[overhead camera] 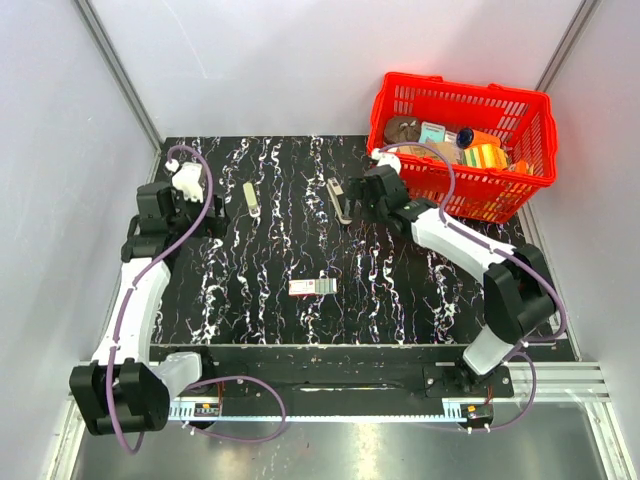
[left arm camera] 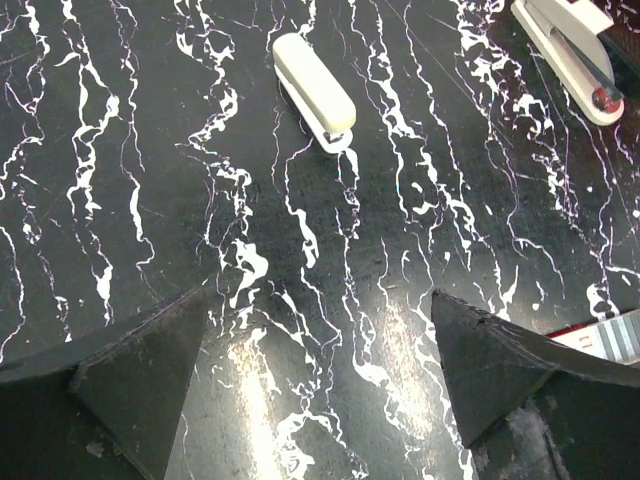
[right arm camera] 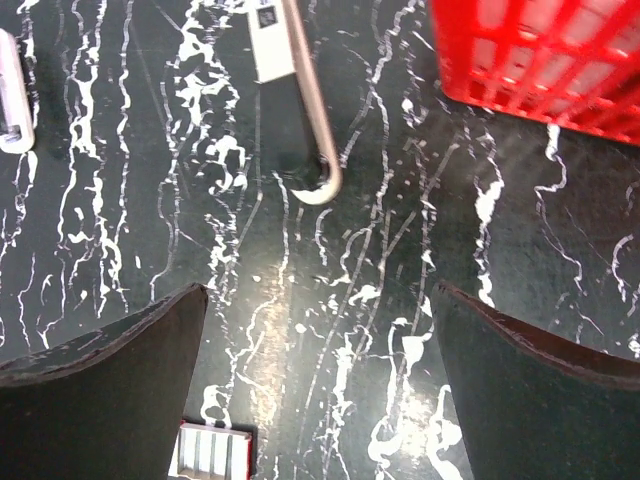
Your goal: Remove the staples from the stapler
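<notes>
My left gripper still has to get down around the middle of the cream stapler [overhead camera: 250, 196]. It should first move outward, to the right in the top view.
A small cream stapler [overhead camera: 250, 196] lies closed on the black marbled table [overhead camera: 280, 250]; it also shows in the left wrist view [left arm camera: 314, 92]. A second stapler [overhead camera: 339, 200] lies swung open, its metal arm ending in a curved tip in the right wrist view [right arm camera: 300, 110]; it shows at the top right of the left wrist view [left arm camera: 570, 50]. My left gripper [overhead camera: 213, 215] is open and empty, short of the cream stapler [left arm camera: 320, 370]. My right gripper [overhead camera: 354, 196] is open and empty, just right of the open stapler [right arm camera: 320, 370].
A red and white staple box [overhead camera: 311, 287] lies mid-table, also seen in the left wrist view [left arm camera: 610, 335] and the right wrist view [right arm camera: 210, 452]. A red basket [overhead camera: 520, 110] with several items stands at the back right, close to my right arm [right arm camera: 540, 50].
</notes>
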Motion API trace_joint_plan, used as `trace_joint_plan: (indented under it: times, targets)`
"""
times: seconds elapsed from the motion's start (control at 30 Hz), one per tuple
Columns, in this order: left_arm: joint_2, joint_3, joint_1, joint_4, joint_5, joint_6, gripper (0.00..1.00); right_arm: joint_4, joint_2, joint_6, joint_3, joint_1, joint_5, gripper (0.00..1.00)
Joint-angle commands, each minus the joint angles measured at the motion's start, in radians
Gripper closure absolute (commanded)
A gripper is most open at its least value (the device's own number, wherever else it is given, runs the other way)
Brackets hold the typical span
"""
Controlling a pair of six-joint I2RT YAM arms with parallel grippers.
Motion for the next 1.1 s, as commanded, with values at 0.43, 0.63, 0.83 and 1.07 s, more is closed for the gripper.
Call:
trace_joint_plan:
  times: [0.43,0.63,0.83,1.07]
  targets:
    - [0.591,0.332,-0.142,0.171,-0.198,-0.243,0.01,0.039,0.079,-0.206,0.17,0.206,0.261,0.02]
    - [0.832,0.536,-0.177,0.121,-0.277,-0.318,0.01,0.085,0.033,-0.232,0.108,0.243,0.308,0.03]
    - [0.984,0.665,-0.186,0.09,-0.375,-0.361,0.02,0.101,0.004,-0.237,0.068,0.26,0.31,0.04]
    - [1.059,0.722,-0.192,0.053,-0.36,-0.39,0.14,0.137,-0.03,-0.234,0.015,0.26,0.296,0.04]
